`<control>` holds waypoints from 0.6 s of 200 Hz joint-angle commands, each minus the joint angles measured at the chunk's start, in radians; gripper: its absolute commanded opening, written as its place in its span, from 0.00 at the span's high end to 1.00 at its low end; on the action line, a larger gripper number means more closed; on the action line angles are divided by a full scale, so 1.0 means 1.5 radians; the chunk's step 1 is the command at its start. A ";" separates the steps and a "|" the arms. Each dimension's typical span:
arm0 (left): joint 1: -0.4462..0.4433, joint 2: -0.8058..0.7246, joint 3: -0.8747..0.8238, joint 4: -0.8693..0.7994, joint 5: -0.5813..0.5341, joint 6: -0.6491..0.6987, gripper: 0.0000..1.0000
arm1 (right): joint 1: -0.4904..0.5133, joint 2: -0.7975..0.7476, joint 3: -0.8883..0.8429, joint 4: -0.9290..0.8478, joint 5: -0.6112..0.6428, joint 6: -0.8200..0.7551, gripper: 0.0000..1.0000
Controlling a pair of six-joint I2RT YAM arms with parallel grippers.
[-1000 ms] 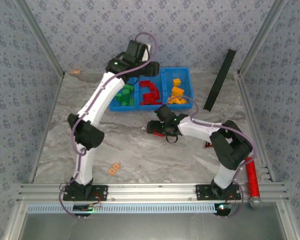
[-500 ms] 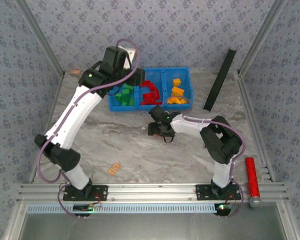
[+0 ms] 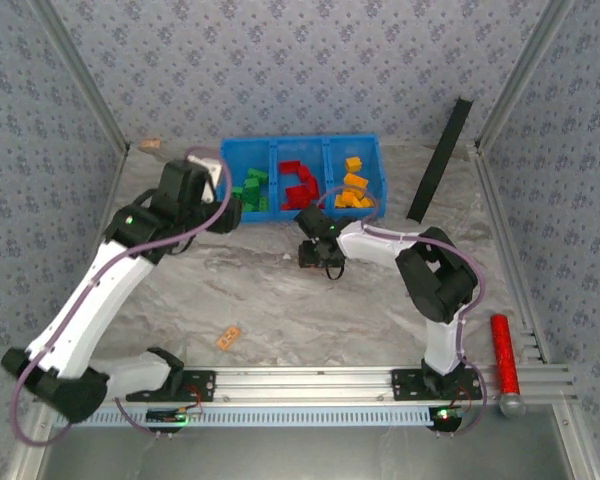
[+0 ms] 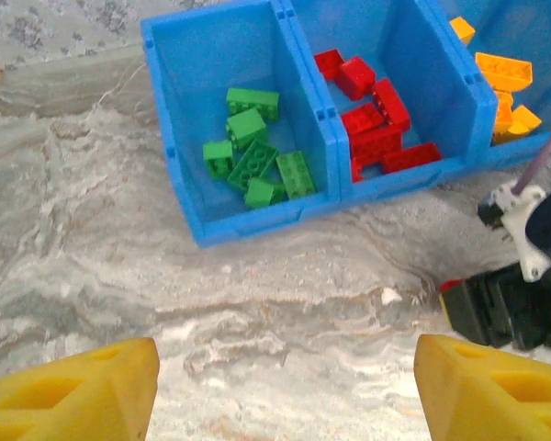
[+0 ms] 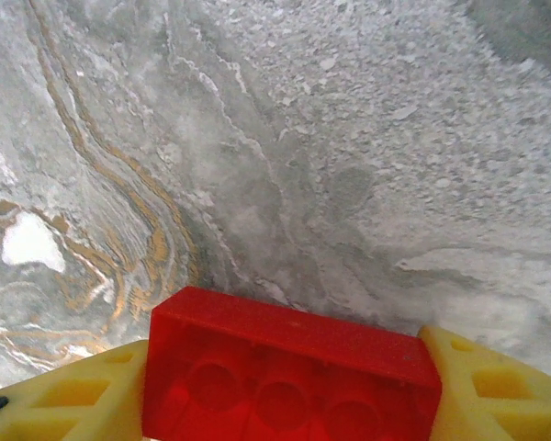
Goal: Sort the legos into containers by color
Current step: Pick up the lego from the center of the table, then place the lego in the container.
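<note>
The blue bin tray's middle section [image 3: 298,180] is outward of my right gripper. I will next raise the gripper, carry it outward over there and release the brick where red bricks already lie.
The blue bin tray [image 3: 276,175] stands at the back of the table with three compartments. Green bricks [image 3: 250,190] lie in the left one, red bricks [image 3: 300,182] in the middle, orange-yellow bricks [image 3: 352,188] on the right. The left wrist view shows the same green bricks [image 4: 257,161], red bricks [image 4: 372,115] and orange bricks [image 4: 505,83]. My right gripper [image 3: 313,260] hovers low over the marble just in front of the bin, shut on a red brick [image 5: 289,372]. My left gripper [image 4: 285,390] is open and holds nothing, in front of the bin's left end [image 3: 235,205].
A pale peach flat piece [image 3: 228,338] lies on the near table. A red cylinder [image 3: 504,355] rests by the right rail. A black bar [image 3: 440,160] leans at the back right. A small tan object [image 3: 150,144] sits at the back left corner.
My left arm has drawn back from above the bin toward the left and front. The right gripper has moved down slightly and closed on the red brick.
</note>
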 commanded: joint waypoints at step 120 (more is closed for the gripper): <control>0.002 -0.194 -0.110 -0.133 -0.001 -0.012 0.22 | -0.068 0.184 0.542 -0.075 0.050 -0.494 0.50</control>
